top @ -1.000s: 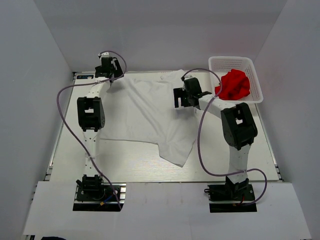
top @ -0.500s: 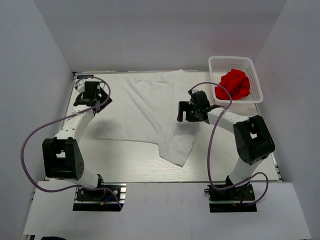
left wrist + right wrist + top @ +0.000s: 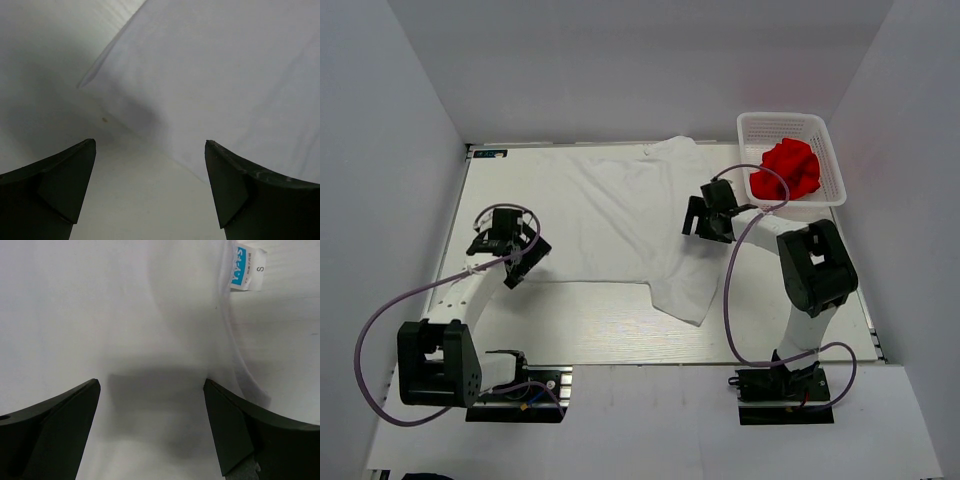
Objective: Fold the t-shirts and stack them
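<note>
My left gripper needs to move down and sideways onto the white t-shirt's near corner point(image 3: 91, 87), since that corner is below it and to its left in the wrist view.
The white t-shirt point(image 3: 610, 220) lies spread flat across the table, one corner reaching toward the near edge. My left gripper point(image 3: 517, 268) is open and empty, low over the table at the shirt's near left corner; its wrist view shows the shirt's edge point(image 3: 225, 85) and bare table between the fingers. My right gripper point(image 3: 705, 225) is open and empty above the shirt's right side, near the collar; its wrist view shows white cloth point(image 3: 125, 315) and a blue size label point(image 3: 246, 269). The red t-shirt point(image 3: 787, 168) lies crumpled in the basket.
A white plastic mesh basket point(image 3: 830, 150) stands at the back right corner of the table. Grey walls close in the table on the left, back and right. Purple cables loop off both arms.
My left gripper has swung from the shirt's far left corner toward me to its near left corner. My right gripper has shifted a little right and stays over the shirt.
</note>
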